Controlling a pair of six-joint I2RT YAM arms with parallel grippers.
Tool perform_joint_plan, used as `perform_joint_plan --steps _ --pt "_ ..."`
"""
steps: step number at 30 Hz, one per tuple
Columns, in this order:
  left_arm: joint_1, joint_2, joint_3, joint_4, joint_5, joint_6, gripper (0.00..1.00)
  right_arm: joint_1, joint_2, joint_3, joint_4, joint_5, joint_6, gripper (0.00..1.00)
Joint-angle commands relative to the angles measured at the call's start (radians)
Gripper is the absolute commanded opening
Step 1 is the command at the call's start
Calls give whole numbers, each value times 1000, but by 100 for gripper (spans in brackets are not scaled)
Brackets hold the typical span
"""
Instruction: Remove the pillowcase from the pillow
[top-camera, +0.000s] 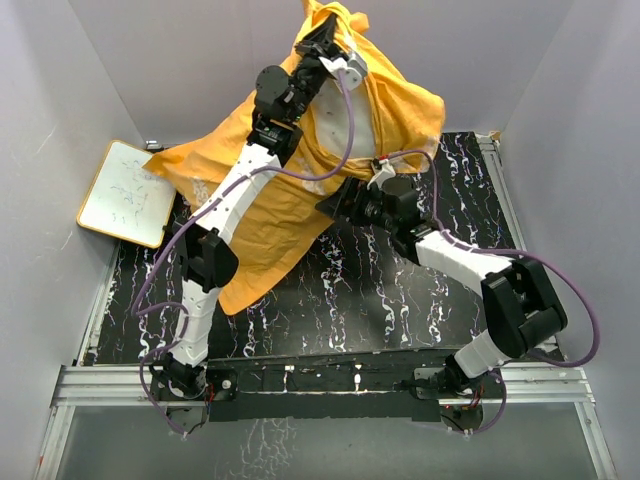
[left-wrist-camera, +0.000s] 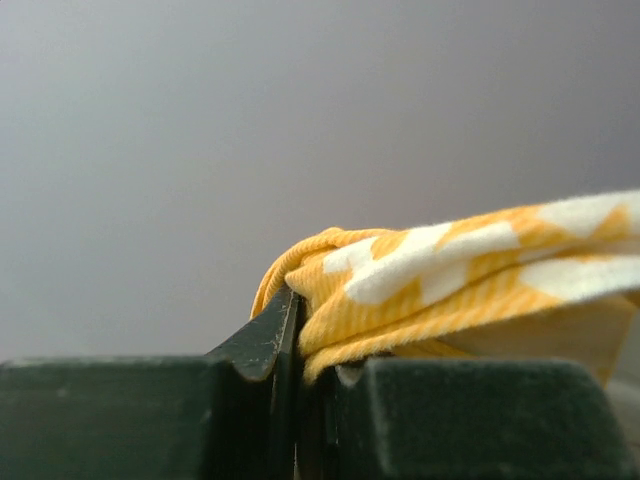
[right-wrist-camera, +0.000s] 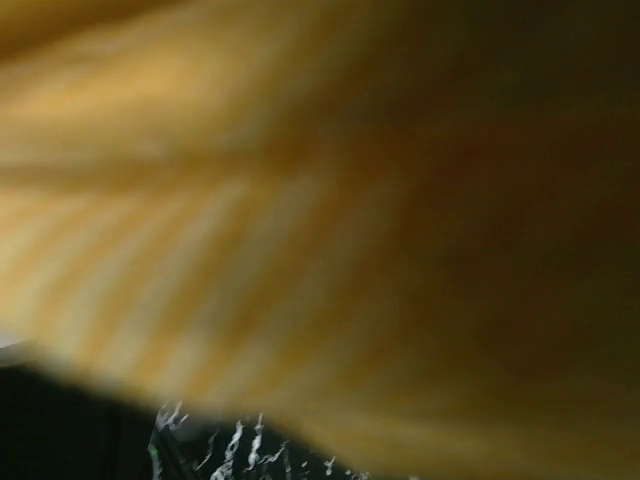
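Observation:
Next, my left gripper moves back from the rear wall toward the off-white pillow strip (top-camera: 343, 118) and releases the pillowcase's bunched fold. The pillowcase still wraps the pillow.
The orange pillowcase (top-camera: 270, 215) hangs from my raised left gripper (top-camera: 322, 38) at the back and drapes down onto the table. In the left wrist view my left gripper (left-wrist-camera: 297, 330) is shut on a bunched fold of the pillowcase (left-wrist-camera: 450, 280), orange with white print. A strip of the off-white pillow (top-camera: 362, 130) shows inside the lifted case. My right gripper (top-camera: 335, 205) is low at the case's lower edge, pressed against the fabric, with its fingers hidden. The right wrist view is filled by blurred orange pillowcase (right-wrist-camera: 300, 200).
A white whiteboard (top-camera: 125, 192) with a wooden frame lies at the left edge of the black marbled table (top-camera: 380, 300). Grey walls close in the back and both sides. Purple cables loop from both arms.

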Motion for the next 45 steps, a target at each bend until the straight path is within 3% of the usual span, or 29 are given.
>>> perform_joint_plan --steps 1,4,9,13,16,18,22,27,30,32,38,42,45 --pt "-88 -196 82 115 55 42 0 34 -21 -17 300 227 -41 98" --pt "-140 -216 110 94 87 44 0 35 10 11 402 330 -93 98" --pt "-214 -228 176 42 123 43 0 35 42 205 449 421 -279 98" --pt "-230 -293 118 53 121 27 0 35 19 343 460 471 -455 98" --pt "-230 -363 31 39 31 3 0 35 -15 353 442 460 -518 98" --pt "-227 -435 -56 2 -83 -8 0 35 -45 314 413 433 -521 98" --pt "-164 -613 -398 -54 -252 -111 0 34 -126 127 405 446 -487 98" --pt "-105 -832 -837 -164 -316 -175 0 35 -204 -76 394 438 -449 98" --pt "-83 -903 -980 -208 -339 -203 0 35 -265 -129 342 403 -456 98" --pt "-73 -911 -1006 -213 -361 -209 0 35 -319 -136 285 376 -465 98" --pt "-67 -866 -913 -260 -352 -229 0 36 -515 -94 25 497 -428 98" --pt "-73 -830 -829 -328 -322 -250 0 47 -657 -106 -1 592 -453 98" --pt "-97 -809 -788 -365 -312 -260 0 56 -658 -33 -12 585 -529 98"
